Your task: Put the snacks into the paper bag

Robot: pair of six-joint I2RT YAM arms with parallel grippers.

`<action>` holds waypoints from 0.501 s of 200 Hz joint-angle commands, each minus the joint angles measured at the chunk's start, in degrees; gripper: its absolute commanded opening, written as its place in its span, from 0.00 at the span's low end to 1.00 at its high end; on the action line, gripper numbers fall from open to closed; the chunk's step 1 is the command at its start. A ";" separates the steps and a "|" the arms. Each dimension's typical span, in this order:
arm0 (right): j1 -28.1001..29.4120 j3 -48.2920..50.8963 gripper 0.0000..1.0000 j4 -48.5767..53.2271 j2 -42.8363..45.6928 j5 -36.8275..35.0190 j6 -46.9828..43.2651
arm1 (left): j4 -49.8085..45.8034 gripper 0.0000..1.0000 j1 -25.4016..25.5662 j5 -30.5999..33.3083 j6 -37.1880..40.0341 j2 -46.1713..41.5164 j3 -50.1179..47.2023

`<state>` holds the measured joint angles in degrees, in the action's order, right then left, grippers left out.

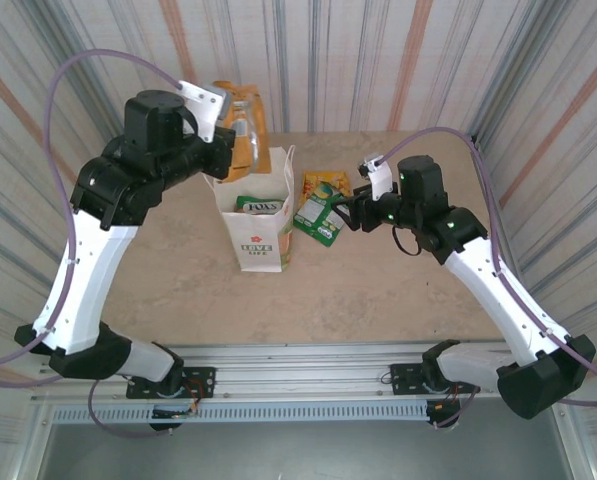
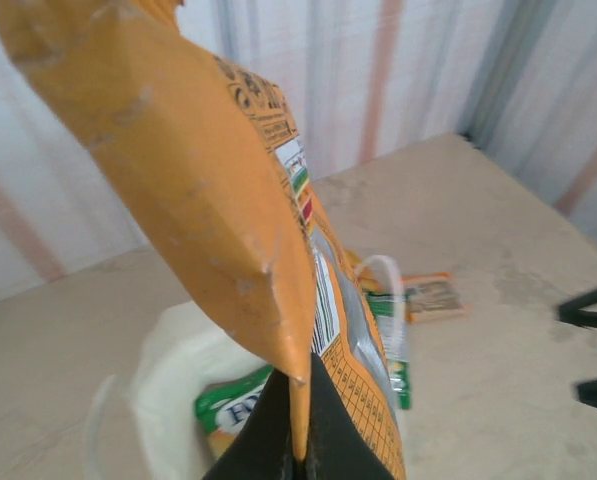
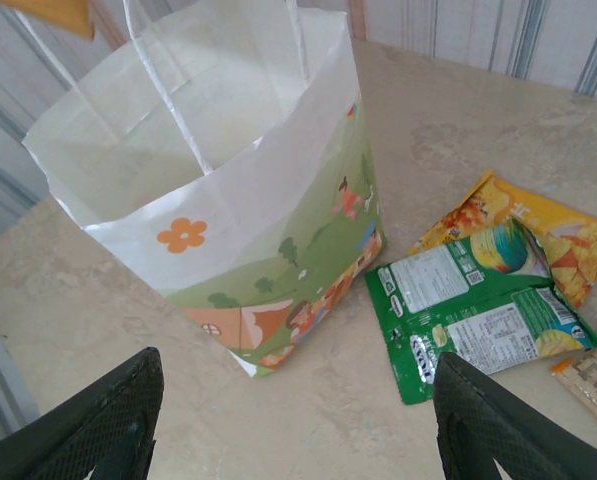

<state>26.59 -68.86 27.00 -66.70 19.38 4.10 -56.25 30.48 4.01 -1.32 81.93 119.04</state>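
My left gripper lowers the hanging orange packet through the opening of the white paper bag below next and releases the packet's edge inside.
My left gripper (image 1: 230, 150) is shut on the edge of an orange snack packet (image 1: 244, 125), which hangs over the open mouth of the white paper bag (image 1: 261, 235). In the left wrist view the black jaws (image 2: 298, 440) pinch the orange packet (image 2: 208, 200), and a green FOX'S packet (image 2: 228, 412) lies inside the bag (image 2: 168, 380) below. My right gripper (image 1: 351, 215) is open, well above the table to the right of the bag (image 3: 258, 220). Its fingers (image 3: 108, 420) have nothing between them, and a green packet (image 3: 478, 310) lies beyond the right one.
A yellow-orange packet (image 3: 563, 235) lies behind the green one, and a pale flat packet (image 3: 593, 375) sits at the right edge. In the top view they cluster right of the bag (image 1: 325, 185). Striped walls enclose the table (image 1: 178, 280).
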 commanded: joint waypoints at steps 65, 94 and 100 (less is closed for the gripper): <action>-0.27 -1.83 0.70 3.58 -0.98 1.28 1.13 | -16.20 0.00 -2.77 -0.09 -3.43 12.64 10.34; -0.31 -1.32 0.70 3.66 -0.67 1.10 1.23 | -25.99 0.00 -2.79 -1.81 -6.10 18.03 15.98; -0.29 -1.33 0.70 3.83 -0.83 0.94 1.18 | -27.54 0.00 -2.79 -2.16 -6.50 18.74 16.67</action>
<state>26.59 -68.90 29.23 -67.40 19.59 4.12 -73.28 28.08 4.19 -4.67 98.89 131.44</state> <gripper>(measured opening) 0.705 0.051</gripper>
